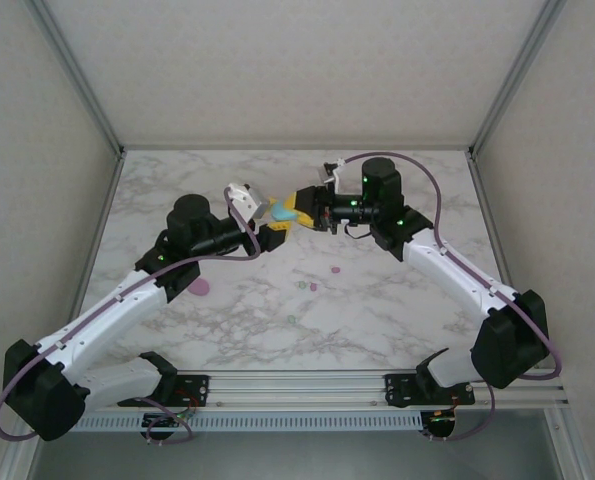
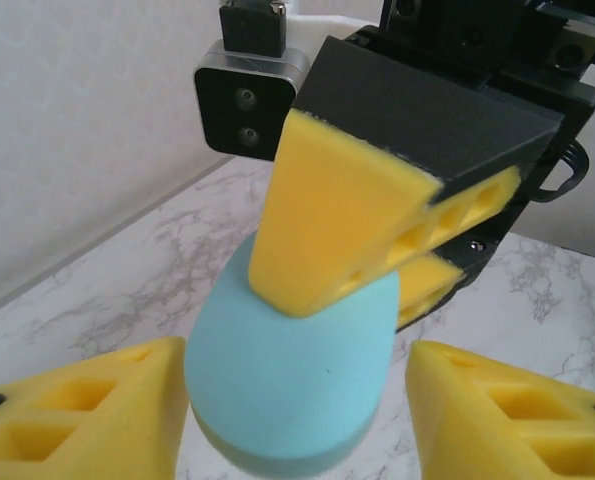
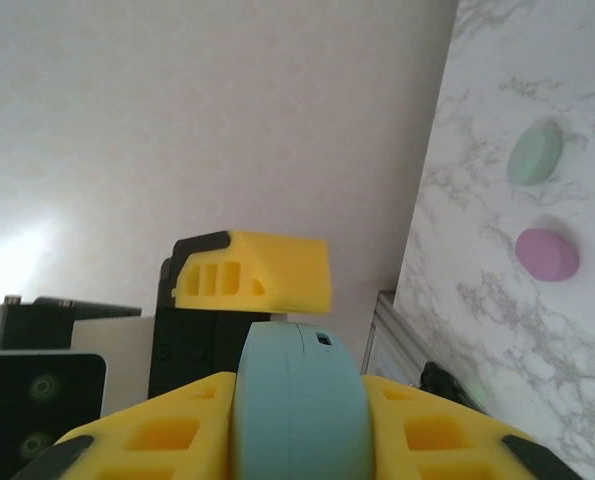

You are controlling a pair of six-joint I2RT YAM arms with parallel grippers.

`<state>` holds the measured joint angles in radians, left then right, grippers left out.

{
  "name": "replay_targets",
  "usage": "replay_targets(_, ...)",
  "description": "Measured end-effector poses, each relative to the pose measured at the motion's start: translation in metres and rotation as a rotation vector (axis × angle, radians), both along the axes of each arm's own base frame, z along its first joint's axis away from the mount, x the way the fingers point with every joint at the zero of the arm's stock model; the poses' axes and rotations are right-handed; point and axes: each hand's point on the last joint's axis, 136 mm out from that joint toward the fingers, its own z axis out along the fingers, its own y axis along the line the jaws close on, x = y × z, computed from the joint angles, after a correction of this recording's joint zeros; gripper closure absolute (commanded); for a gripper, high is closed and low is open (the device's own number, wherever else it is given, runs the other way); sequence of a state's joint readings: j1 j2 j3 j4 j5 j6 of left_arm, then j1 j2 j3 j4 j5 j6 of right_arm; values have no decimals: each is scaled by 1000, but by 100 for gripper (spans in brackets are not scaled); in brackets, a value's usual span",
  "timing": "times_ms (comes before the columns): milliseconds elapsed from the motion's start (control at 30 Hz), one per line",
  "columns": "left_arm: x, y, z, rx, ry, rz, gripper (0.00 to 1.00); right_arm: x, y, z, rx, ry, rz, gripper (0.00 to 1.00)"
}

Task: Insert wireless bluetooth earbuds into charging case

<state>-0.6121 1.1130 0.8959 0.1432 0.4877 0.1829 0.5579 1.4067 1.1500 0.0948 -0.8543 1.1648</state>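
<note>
The marble below the cyan case (image 1: 285, 212) is bare. My right gripper will move away from my open left gripper next, then lower and release the case there.
A cyan oval charging case (image 1: 285, 212) hangs above the table's middle, between both grippers. My right gripper (image 1: 301, 216) is shut on it: in the right wrist view both yellow fingers press the flat sides of the case (image 3: 297, 400), right gripper (image 3: 297, 425). My left gripper (image 2: 297, 400) is open around the same case (image 2: 287, 380). Its right finger (image 2: 507, 410) stands clear of the case with marble showing between; its left finger (image 2: 87, 410) sits at the case's edge. Several tiny earbuds lie loose on the table, two pink (image 1: 335, 268) and two mint (image 1: 300, 285).
A purple oval case (image 1: 199, 287) lies beside the left arm. The right wrist view shows it (image 3: 547, 253) next to a mint case (image 3: 534, 153). One mint earbud (image 1: 290, 320) lies nearer the front. White walls bound the marble table (image 1: 407, 300) on three sides.
</note>
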Motion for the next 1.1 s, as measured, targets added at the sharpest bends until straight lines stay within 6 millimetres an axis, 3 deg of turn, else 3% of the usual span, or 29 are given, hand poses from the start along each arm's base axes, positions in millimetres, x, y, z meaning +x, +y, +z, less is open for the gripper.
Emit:
replay_targets(200,5,6,-5,14,8,50,35,29,-20,-15,-17,12,-113,80)
replay_targets(300,5,15,-8,14,5,96,30,51,-28,-34,-51,25,-169,80)
replay_targets(367,4,23,-8,9,-1,136,27,69,-34,-60,-101,50,-207,80)
replay_targets(533,5,46,6,-17,-34,252,22,114,-47,-157,-277,180,-260,79)
replay_targets(633,6,58,15,-33,-53,317,20,127,-46,-206,-373,242,-233,79)
replay_targets(700,6,65,18,-42,-49,352,18,132,-44,-227,-408,258,-209,79)
replay_targets(833,9,74,14,-38,-19,406,19,141,-40,-252,-440,264,-176,78)
replay_targets(1100,11,81,4,-10,11,449,10,151,-40,-271,-478,228,-143,77)
